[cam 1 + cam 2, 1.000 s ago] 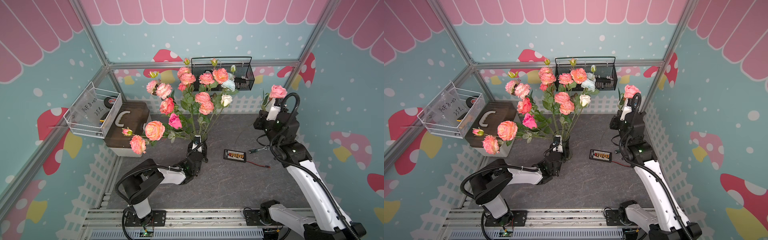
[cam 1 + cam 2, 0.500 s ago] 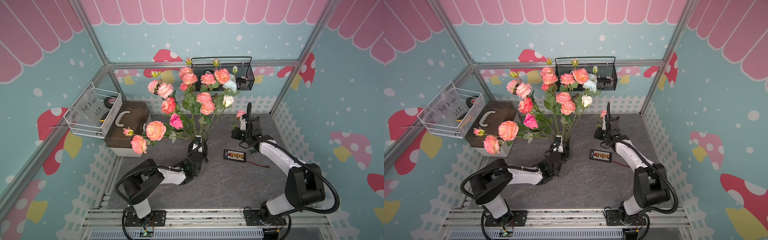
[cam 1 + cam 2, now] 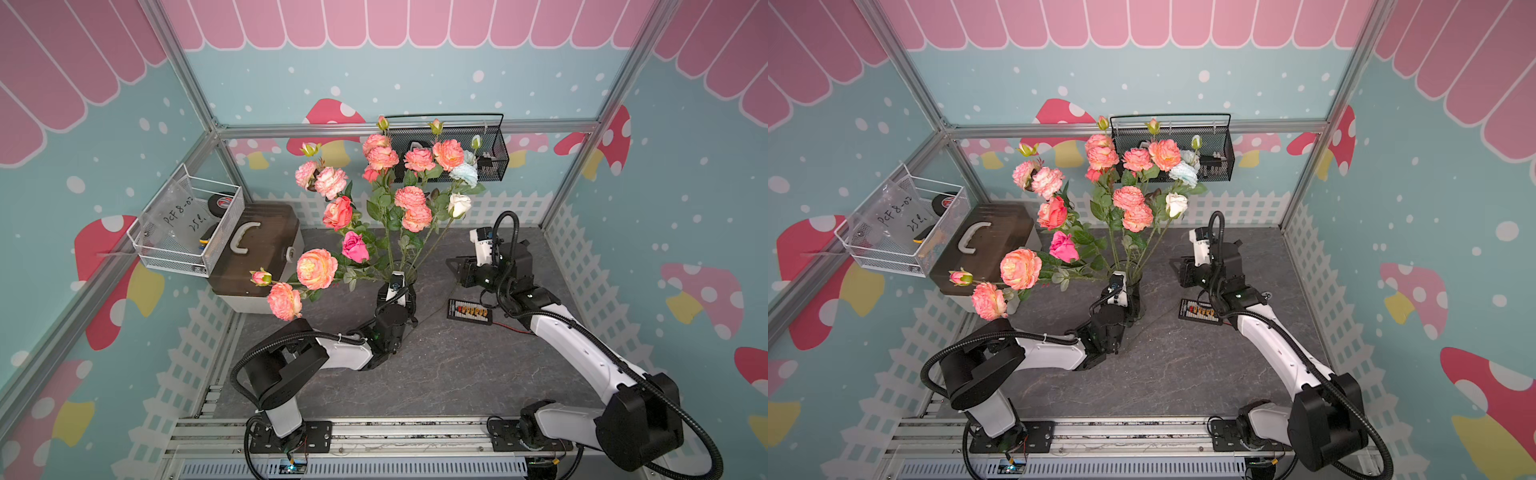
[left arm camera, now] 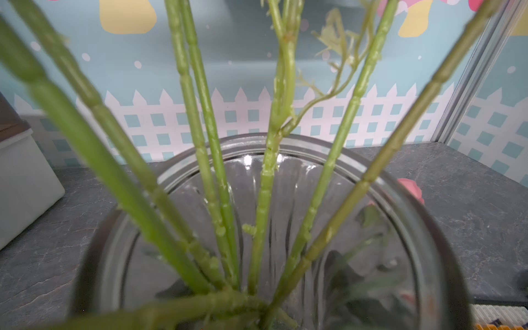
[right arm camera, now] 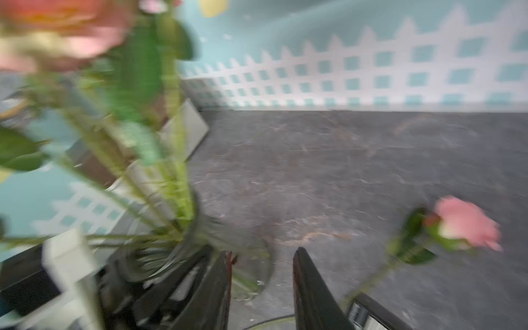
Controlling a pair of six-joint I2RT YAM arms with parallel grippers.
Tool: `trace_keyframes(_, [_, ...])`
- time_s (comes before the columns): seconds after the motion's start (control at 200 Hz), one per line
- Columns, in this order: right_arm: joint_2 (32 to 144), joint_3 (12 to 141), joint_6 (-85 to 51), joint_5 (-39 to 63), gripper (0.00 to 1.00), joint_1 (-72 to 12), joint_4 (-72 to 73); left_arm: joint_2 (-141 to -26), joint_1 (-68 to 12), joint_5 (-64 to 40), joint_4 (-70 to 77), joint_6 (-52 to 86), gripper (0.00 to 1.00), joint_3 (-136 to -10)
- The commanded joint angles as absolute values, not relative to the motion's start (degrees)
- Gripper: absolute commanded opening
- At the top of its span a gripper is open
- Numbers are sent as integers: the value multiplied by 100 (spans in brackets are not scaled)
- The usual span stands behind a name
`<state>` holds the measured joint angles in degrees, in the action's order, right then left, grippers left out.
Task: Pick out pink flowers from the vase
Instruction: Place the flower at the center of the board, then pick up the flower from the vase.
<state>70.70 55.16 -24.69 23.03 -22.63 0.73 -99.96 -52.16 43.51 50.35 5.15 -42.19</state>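
Next, my right gripper swings its open fingers across, turning onto the stem's low part (image 3: 387,272), clear of blooms, as the magenta flower's stem rises from the vase beside it.
The clear ribbed vase (image 3: 409,272) stands mid-table and holds several pink flowers (image 3: 409,197), among them a magenta one (image 3: 354,245). My left gripper (image 3: 399,297) is shut on the vase near its rim. Its own view looks into the vase rim (image 4: 414,228) and the green stems (image 4: 265,200), and its fingers are hidden there. My right gripper (image 5: 263,251) is open and empty, just right of the vase (image 5: 251,257), also seen from above as the right gripper (image 3: 457,266). One pink rose (image 5: 463,225) lies loose on the table beside it.
A white rose (image 3: 459,204) and a pale blue bloom (image 3: 464,172) share the vase. A black charger (image 3: 469,311) with a red wire lies under my right arm. A brown-lidded box (image 3: 257,253), a wire basket (image 3: 191,226) and a black mesh basket (image 3: 453,153) line the left and back.
My right arm brought a pink rose down from high at the right to the table beside the vase. Its jaws opened and the rose now lies free. The left arm stayed put.
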Motion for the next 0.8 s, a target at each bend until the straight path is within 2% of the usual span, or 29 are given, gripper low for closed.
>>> trace_keyframes(0.0, [6897, 5698, -1548, 3285, 34, -2884, -26, -10230, -5299, 4113, 4320, 560, 0, -4152])
trace_keyframes(0.215, [7491, 6682, -1189, 3375, 36, -3537, -233, -10251, -5344, 4105, 4367, 458, 0, -4126])
trace_keyframes(0.41, [8350, 7720, -504, 3473, 39, -3901, -1159, -10275, -5368, 4113, 4418, 465, 0, -4132])
trace_keyframes(0.65, [8649, 7887, -378, 3243, 41, -4174, -1349, -10327, -5370, 4148, 4491, 463, 0, -4135])
trace_keyframes(0.796, [8891, 8129, -318, 3203, 38, -4219, -1357, -10354, -5369, 4114, 4482, 492, 0, -4174])
